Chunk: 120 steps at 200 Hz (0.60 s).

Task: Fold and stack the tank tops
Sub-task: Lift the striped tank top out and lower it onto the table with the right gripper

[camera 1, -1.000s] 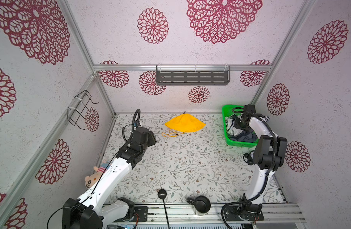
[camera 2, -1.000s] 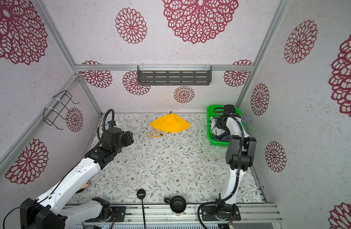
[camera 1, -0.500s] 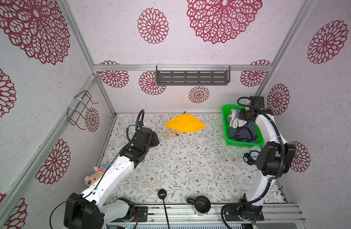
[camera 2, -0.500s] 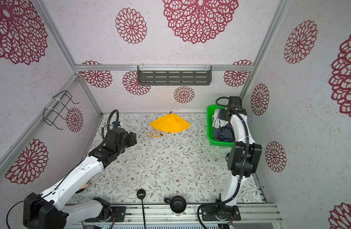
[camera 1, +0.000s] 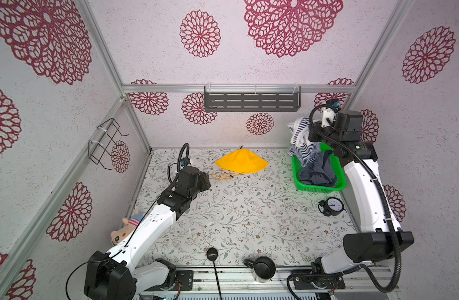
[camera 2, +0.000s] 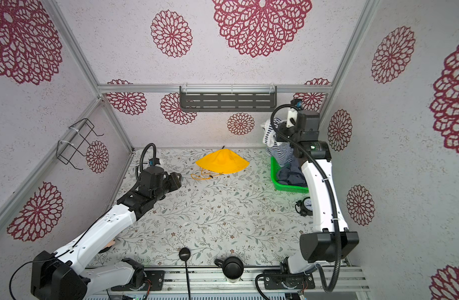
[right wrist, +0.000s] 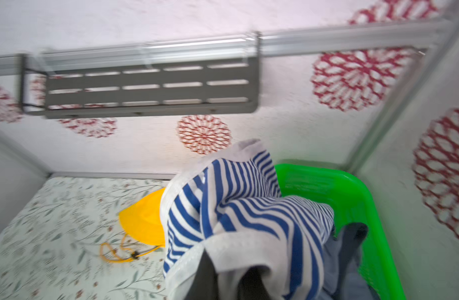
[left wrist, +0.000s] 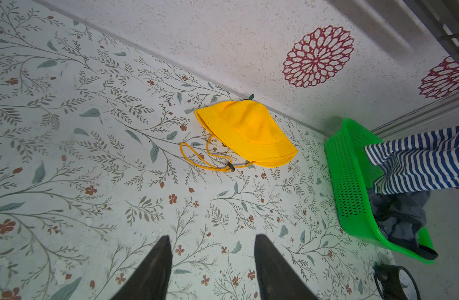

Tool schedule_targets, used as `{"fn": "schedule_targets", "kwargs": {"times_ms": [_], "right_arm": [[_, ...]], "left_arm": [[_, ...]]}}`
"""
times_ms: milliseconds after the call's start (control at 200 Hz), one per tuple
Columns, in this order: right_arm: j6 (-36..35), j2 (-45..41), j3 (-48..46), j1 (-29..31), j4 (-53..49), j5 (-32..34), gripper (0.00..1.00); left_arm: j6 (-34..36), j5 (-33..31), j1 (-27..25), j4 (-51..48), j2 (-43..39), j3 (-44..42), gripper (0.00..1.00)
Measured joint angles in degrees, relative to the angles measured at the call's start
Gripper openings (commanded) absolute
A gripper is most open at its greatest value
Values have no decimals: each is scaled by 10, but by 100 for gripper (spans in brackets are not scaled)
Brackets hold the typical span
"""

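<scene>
The patch of tabletop before the yellow hat is clear, so my right gripper should next swing away from the basket, go down to that patch and let go of the striped top there.
A navy-and-white striped tank top hangs bunched above the green basket at the back right. My right gripper is shut on its white-edged cloth, which covers most of the fingers. The top's lower end still dips toward the basket. A slate blue-grey tank top lies crumpled inside it. My left gripper is open and empty, low over the floral table, a short way from the hat's cord.
A yellow hat with a cord lies at the back middle. A black alarm clock stands in front of the basket. A mug and a ladle sit at the front edge, a plush toy under the left arm.
My right gripper has risen out of the basket, pulling the striped top up with it. The left arm has crept toward the hat and its jaws have narrowed a little.
</scene>
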Motion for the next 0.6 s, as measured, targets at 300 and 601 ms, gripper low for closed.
{"fn": "schedule_targets", "kwargs": {"times_ms": [300,601], "right_arm": [[-6,-14,54,144,2,-65,0],[38,-4,-21,206,31,-134,0]], "left_arm": [[-15,36,0,46,-62,-39,50],[-46,24,0,43,-114,-77,39]]}}
